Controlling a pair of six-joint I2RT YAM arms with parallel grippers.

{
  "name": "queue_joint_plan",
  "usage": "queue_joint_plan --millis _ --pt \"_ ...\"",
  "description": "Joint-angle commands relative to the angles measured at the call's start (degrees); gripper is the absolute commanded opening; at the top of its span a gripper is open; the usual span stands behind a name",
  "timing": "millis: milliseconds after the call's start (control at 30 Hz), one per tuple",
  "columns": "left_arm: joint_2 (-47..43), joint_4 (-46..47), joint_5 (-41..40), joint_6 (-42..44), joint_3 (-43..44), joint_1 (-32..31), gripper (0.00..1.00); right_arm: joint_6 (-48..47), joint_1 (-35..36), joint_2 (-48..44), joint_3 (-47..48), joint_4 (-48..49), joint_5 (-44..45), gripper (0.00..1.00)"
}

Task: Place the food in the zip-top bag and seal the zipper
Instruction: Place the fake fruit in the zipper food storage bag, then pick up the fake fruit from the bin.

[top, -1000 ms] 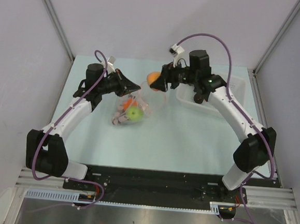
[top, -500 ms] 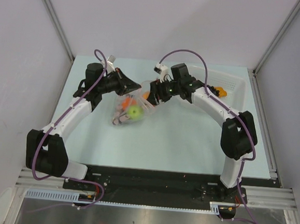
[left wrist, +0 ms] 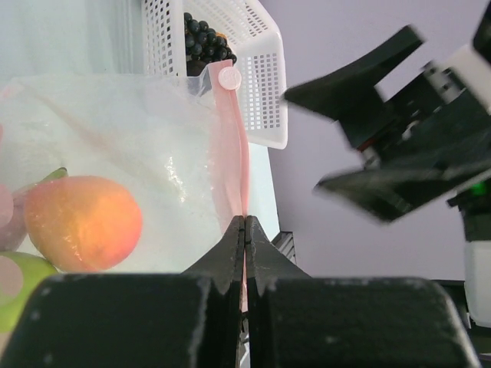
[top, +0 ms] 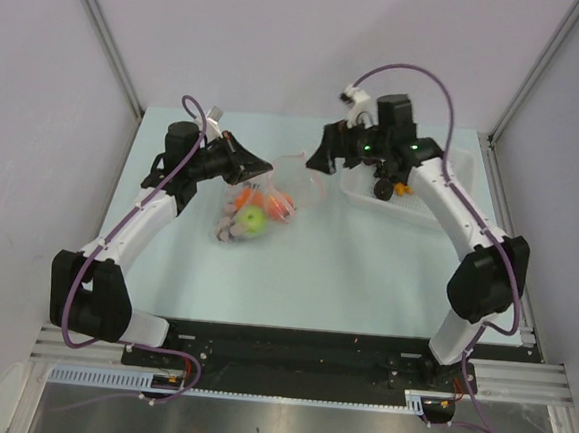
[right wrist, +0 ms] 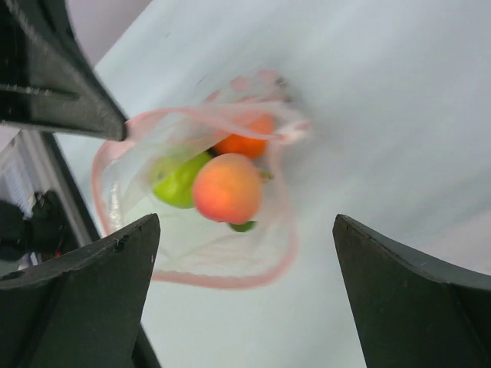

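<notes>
Next I should move my right gripper to the right in the top view and lower into the basket to close on the grape cluster [left wrist: 205, 42], since it still lies unbagged.
The clear zip-top bag [top: 271, 190] lies left of centre with its mouth held open. Inside it are a green apple [top: 254, 220], a peach-red fruit [right wrist: 228, 188] and an orange ball [right wrist: 244, 142]. My left gripper [top: 265, 167] is shut on the pink-red zipper [left wrist: 230, 146] at the bag's rim. My right gripper [top: 317, 159] is open and empty, just right of the bag's mouth and above it. A dark grape cluster [left wrist: 205, 42] lies in the white basket [left wrist: 261, 77]. The fish and the pink piece are not clearly seen.
The white perforated basket [top: 410, 214] stands at the back right under my right arm, with a small orange piece [top: 402, 188] in it. The cell's walls and posts close in both sides and the back.
My right gripper brought the peach-red fruit from the basket side to the bag's mouth, let it go inside, and drew back to the right, empty. The left gripper has held still.
</notes>
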Motion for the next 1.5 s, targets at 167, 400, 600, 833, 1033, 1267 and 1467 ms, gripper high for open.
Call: queue_joint_plan --millis 167,400,600,833,1033,1267,1467 --pt "-1.3 1.7 0.6 0.8 1.2 -0.1 0.01 -6.8 -17.0 -1.4 2.0 -2.4 10.7 0.96" --pt "-0.2 1.3 0.5 1.3 2.0 0.0 0.0 -16.8 -21.0 7.3 3.0 -2.4 22.3 0.99" --pt "0.4 1.3 0.4 1.5 2.4 -0.1 0.0 -22.7 -22.4 14.3 5.1 1.5 24.3 0.99" --pt "0.2 0.0 0.4 1.9 2.1 -0.1 0.0 -25.6 -22.6 22.8 7.7 3.4 24.2 0.91" --pt "0.6 -0.4 0.4 2.3 2.2 0.0 0.0 -28.1 -22.0 25.0 5.5 3.5 25.3 0.84" --pt "1.0 -0.4 0.3 2.2 2.4 0.0 0.0 -29.4 -22.5 25.6 6.3 4.0 26.3 0.54" --pt "0.5 -1.0 0.2 2.4 2.6 0.0 0.0 -30.1 -23.7 20.8 6.1 3.0 24.9 0.21"
